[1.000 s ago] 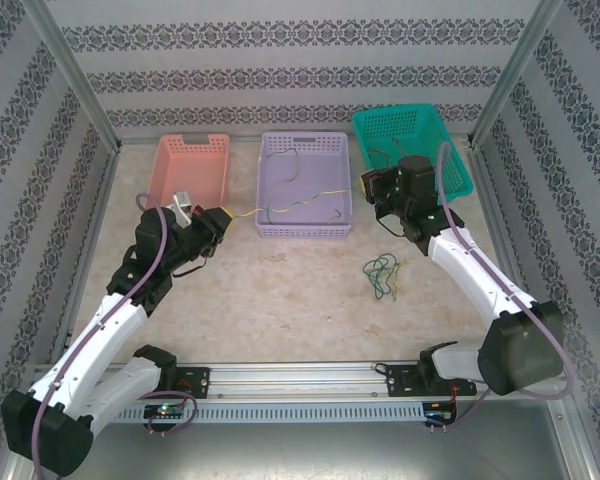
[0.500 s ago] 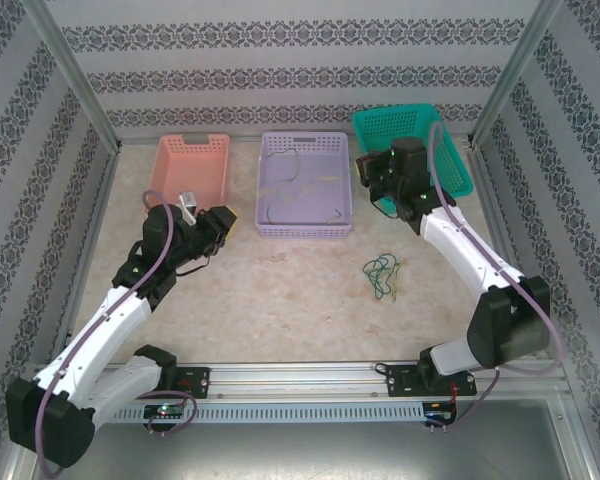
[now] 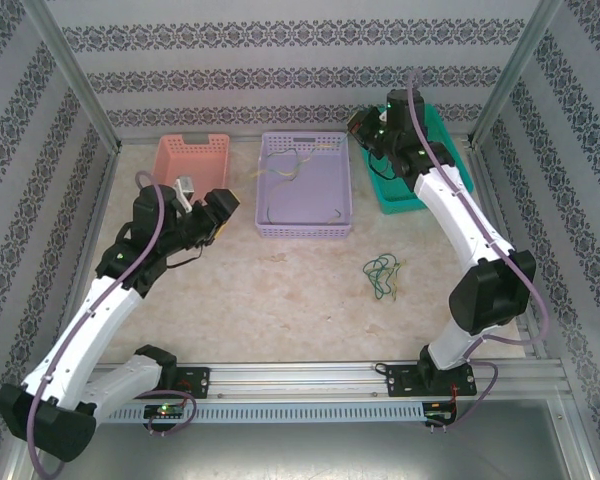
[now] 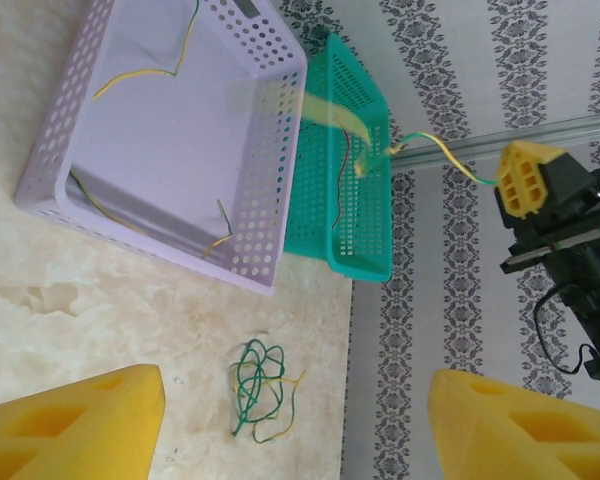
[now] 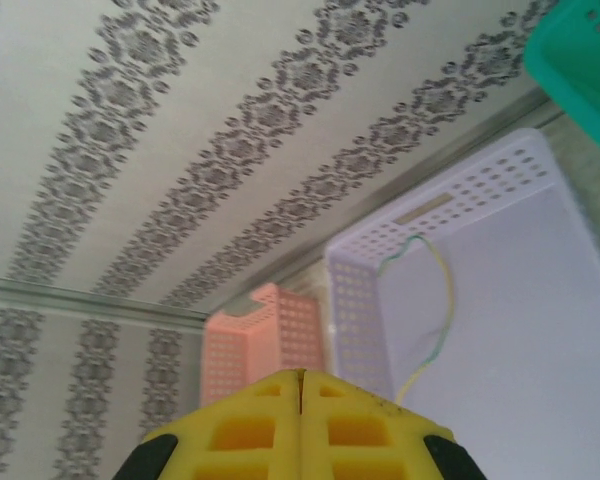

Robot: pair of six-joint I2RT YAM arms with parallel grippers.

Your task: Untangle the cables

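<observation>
The yellow-green cable should be released among similar ones, so my right gripper will next move back and down over the lilac basket.
My right gripper (image 3: pixel 364 124) (image 5: pixel 302 375) is raised over the gap between the lilac and green baskets, shut on a yellow-green cable (image 5: pixel 442 300) (image 4: pixel 442 152). The cable hangs from it down into the lilac basket (image 3: pixel 305 228). More thin cables (image 4: pixel 130 75) lie inside that basket. A tangle of green and yellow cables (image 3: pixel 382 275) (image 4: pixel 260 390) rests on the table right of centre. My left gripper (image 3: pixel 218 208) (image 4: pixel 300 430) hovers left of the lilac basket, open, with nothing between its fingers. A red cable (image 4: pixel 342 190) lies in the green basket (image 4: pixel 355 235).
A pink basket (image 3: pixel 192 165) stands at the back left, and the green basket (image 3: pixel 420 185) at the back right under my right arm. Patterned walls with metal posts (image 3: pixel 75 90) close in the table on three sides.
My left gripper has opened and let go of the yellow cable's end. My right gripper has risen and swung back toward the far wall, drawing the cable with it.
</observation>
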